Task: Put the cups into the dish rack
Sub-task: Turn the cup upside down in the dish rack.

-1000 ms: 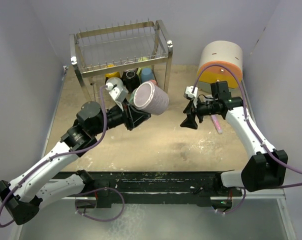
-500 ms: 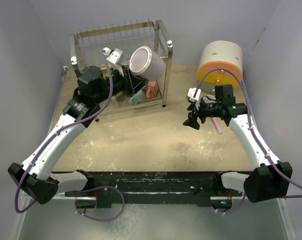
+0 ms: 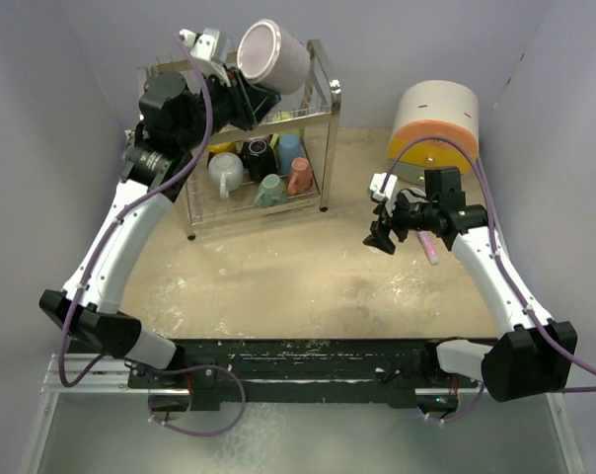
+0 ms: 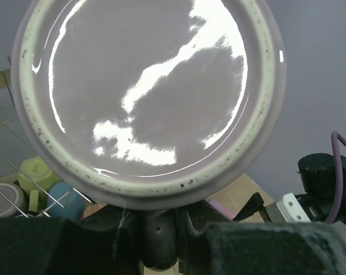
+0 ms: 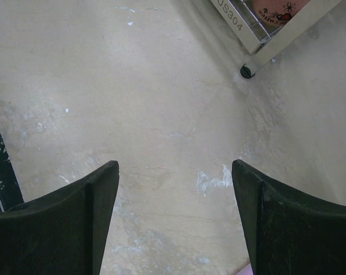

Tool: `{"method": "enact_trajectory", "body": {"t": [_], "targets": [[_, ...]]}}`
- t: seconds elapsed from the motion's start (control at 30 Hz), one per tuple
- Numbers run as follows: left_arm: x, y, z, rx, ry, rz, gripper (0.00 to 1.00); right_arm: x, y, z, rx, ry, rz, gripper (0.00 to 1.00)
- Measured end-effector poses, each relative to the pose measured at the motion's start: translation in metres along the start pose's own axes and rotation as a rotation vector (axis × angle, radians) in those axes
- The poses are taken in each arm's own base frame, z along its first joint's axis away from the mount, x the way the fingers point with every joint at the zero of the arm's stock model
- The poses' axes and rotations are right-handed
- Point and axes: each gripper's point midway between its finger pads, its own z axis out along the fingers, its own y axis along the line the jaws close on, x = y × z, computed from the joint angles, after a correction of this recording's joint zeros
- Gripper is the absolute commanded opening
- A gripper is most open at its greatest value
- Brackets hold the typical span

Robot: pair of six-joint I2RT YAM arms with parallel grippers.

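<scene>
The lilac mug is still hanging tilted above the wires. My left gripper needs to move down next onto the bare wires of the dish rack's top shelf (image 3: 290,102) and let go of the mug.
My left gripper (image 3: 247,94) is shut on the handle of a lilac mug (image 3: 273,54) and holds it tilted above the top tier of the chrome dish rack (image 3: 330,158). In the left wrist view the lilac mug (image 4: 150,91) fills the frame, its handle between the jaws of the left gripper (image 4: 156,235). The lower tier holds a white mug (image 3: 224,174), a black one (image 3: 259,156), a blue one (image 3: 290,148), a teal one (image 3: 270,190) and a pink one (image 3: 300,175). My right gripper (image 3: 380,237) is open and empty over bare table; it also shows in the right wrist view (image 5: 174,166).
The round white-orange-yellow drawer unit (image 3: 434,123) stands at the back right. A small pink bar (image 3: 428,245) lies beside my right gripper. A rack foot (image 5: 246,71) shows in the right wrist view. Grey walls close in on the left, back and right.
My left arm has lifted the lilac mug from in front of the rack's lower tier up and back over the top tier. My right gripper has shifted slightly right and stayed open.
</scene>
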Motion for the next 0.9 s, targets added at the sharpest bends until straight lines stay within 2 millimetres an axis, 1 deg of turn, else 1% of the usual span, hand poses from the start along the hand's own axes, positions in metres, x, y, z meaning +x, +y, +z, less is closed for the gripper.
{"method": "enact_trajectory", "body": {"t": [0.17, 0.37, 0.7, 0.9], "targets": [[-0.023, 0.019, 0.016, -0.059, -0.023, 0.006, 0.00, 0.002, -0.001, 0.001, 0.007, 0.002, -0.007, 0.83], [-0.032, 0.054, 0.028, -0.187, -0.016, 0.022, 0.00, 0.007, -0.002, 0.002, 0.015, 0.013, -0.008, 0.85], [-0.018, 0.113, 0.046, -0.376, 0.064, 0.103, 0.00, 0.009, -0.003, 0.003, 0.022, 0.018, -0.014, 0.88], [-0.003, 0.140, 0.047, -0.431, 0.119, 0.121, 0.00, 0.010, -0.004, 0.003, 0.023, 0.019, -0.018, 0.89]]}}
